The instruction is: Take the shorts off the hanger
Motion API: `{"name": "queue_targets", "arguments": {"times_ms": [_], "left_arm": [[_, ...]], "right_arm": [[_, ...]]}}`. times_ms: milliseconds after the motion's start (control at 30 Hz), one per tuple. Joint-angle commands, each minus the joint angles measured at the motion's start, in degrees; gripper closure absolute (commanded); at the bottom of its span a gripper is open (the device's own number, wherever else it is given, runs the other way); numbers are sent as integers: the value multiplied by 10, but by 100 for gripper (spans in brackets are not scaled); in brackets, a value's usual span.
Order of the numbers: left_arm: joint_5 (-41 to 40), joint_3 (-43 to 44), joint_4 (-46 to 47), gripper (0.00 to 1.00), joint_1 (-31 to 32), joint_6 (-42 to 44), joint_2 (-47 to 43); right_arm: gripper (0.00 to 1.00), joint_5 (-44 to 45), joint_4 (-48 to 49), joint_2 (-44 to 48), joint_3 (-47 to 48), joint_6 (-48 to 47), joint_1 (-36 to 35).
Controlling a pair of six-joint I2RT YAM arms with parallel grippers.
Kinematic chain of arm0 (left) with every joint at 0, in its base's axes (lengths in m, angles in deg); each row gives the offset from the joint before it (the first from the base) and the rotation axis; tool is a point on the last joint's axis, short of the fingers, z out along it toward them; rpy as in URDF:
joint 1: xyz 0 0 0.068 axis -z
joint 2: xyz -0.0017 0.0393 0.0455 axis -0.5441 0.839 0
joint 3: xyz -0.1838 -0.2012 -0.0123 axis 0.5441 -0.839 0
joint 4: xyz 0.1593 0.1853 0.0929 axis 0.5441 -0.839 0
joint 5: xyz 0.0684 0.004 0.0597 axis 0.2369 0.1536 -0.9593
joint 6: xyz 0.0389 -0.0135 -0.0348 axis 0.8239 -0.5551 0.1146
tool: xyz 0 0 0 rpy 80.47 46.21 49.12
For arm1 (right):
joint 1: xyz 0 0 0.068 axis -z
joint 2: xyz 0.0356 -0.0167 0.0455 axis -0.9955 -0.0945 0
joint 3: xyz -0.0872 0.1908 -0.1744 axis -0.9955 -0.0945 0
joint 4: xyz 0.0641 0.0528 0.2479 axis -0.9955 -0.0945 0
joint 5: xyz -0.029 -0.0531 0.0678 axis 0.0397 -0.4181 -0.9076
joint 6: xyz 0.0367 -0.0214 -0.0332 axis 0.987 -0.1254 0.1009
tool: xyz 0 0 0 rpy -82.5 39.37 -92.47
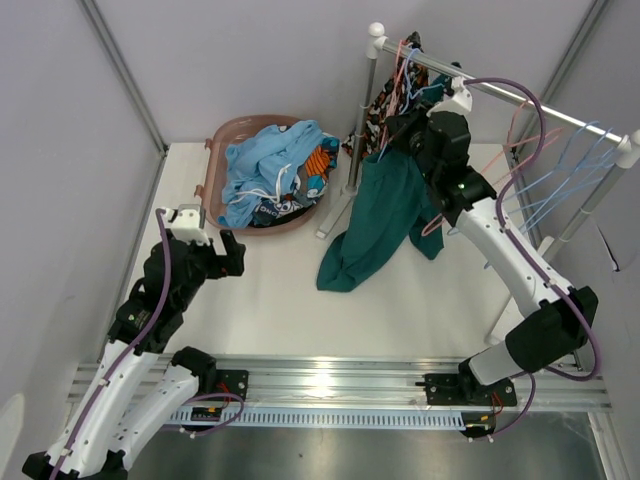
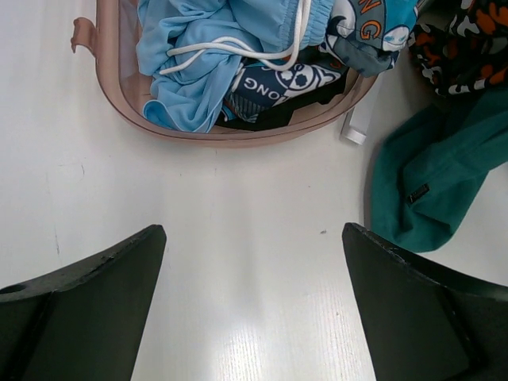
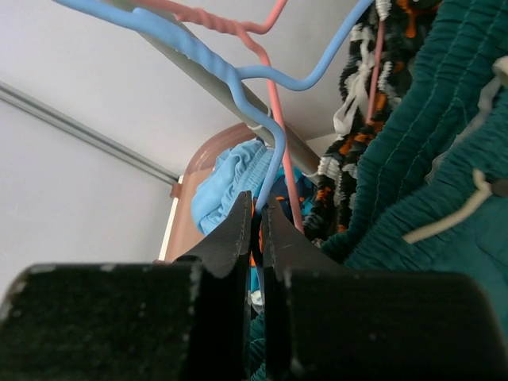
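Note:
My left gripper sweeps toward the right in the top view next and turns onto the teal shorts' trailing leg (image 1: 350, 261) (image 2: 417, 202), since my right gripper holds the blue hanger.
The teal green shorts (image 1: 378, 215) hang from the rail (image 1: 505, 92) and trail onto the table; they also show in the right wrist view (image 3: 429, 182) and left wrist view (image 2: 432, 178). The camouflage shorts (image 1: 385, 95) hang behind them. My right gripper (image 3: 257, 208) is shut on the wire of a blue hanger (image 3: 270, 151) at the rail, beside a pink hanger (image 3: 278, 119). Light blue shorts (image 1: 265, 165) and patterned shorts (image 2: 278, 83) lie in the basket (image 1: 225, 135). My left gripper (image 2: 252, 238) is open and empty over the table, near the basket.
Several empty blue and pink hangers (image 1: 560, 165) hang on the right part of the rail. The rack's silver post (image 1: 355, 150) and white foot (image 2: 355, 127) stand between basket and teal shorts. Grey walls close in on both sides.

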Motion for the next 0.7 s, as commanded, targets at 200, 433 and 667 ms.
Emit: {"name": "queue_targets", "arguments": {"times_ms": [200, 433, 667], "left_arm": [[6, 18, 29, 1, 6, 5, -5], [39, 135, 40, 1, 28, 5, 51], [158, 248, 90, 1, 140, 23, 155]], "right_arm": [[100, 13, 20, 111, -11, -20, -3], [100, -3, 9, 152, -10, -17, -4], [100, -18, 2, 208, -47, 12, -4]]}}
